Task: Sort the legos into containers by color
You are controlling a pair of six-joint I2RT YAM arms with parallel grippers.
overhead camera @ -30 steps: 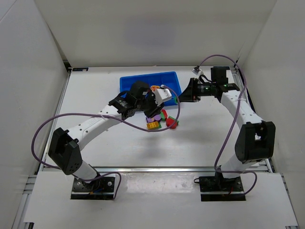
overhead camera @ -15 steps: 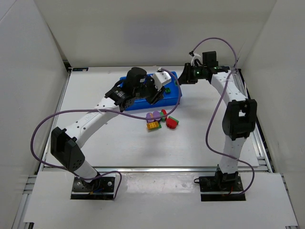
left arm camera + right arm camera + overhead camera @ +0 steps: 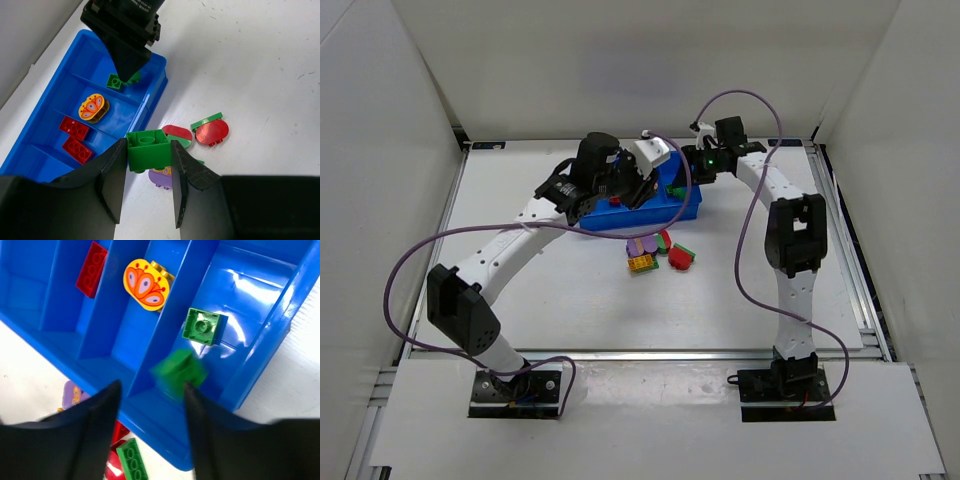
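Observation:
A green lego is already in the tray's end section [image 3: 679, 192] [image 3: 123, 85]. My left gripper will next move outward, toward the right in the top view, and then down into that section.
My left gripper [image 3: 148, 150] is shut on a green lego [image 3: 146, 148], hanging over the near rim of the blue tray [image 3: 59, 95]. My right gripper [image 3: 152, 385] is open above the tray's end compartment [image 3: 240, 295]. A blurred green lego [image 3: 179, 371] is loose just beyond its fingers. Another green lego [image 3: 201, 326] lies in that compartment. The neighbouring compartment holds a yellow oval [image 3: 145, 285], and red legos [image 3: 74, 127] lie in the one after that. From above, both grippers, the left [image 3: 642, 188] and the right [image 3: 682, 178], meet over the tray [image 3: 685, 208].
Loose legos lie on the table just in front of the tray: a red-and-green oval [image 3: 177, 135], a red oval [image 3: 211, 132], a purple piece [image 3: 162, 177], a flat green brick [image 3: 131, 460] and a yellow one [image 3: 641, 263]. White walls enclose the table.
Both arms swung in over the tray. My right gripper has opened and let go of a green lego. My left gripper carried its green lego from the pile to the tray's edge.

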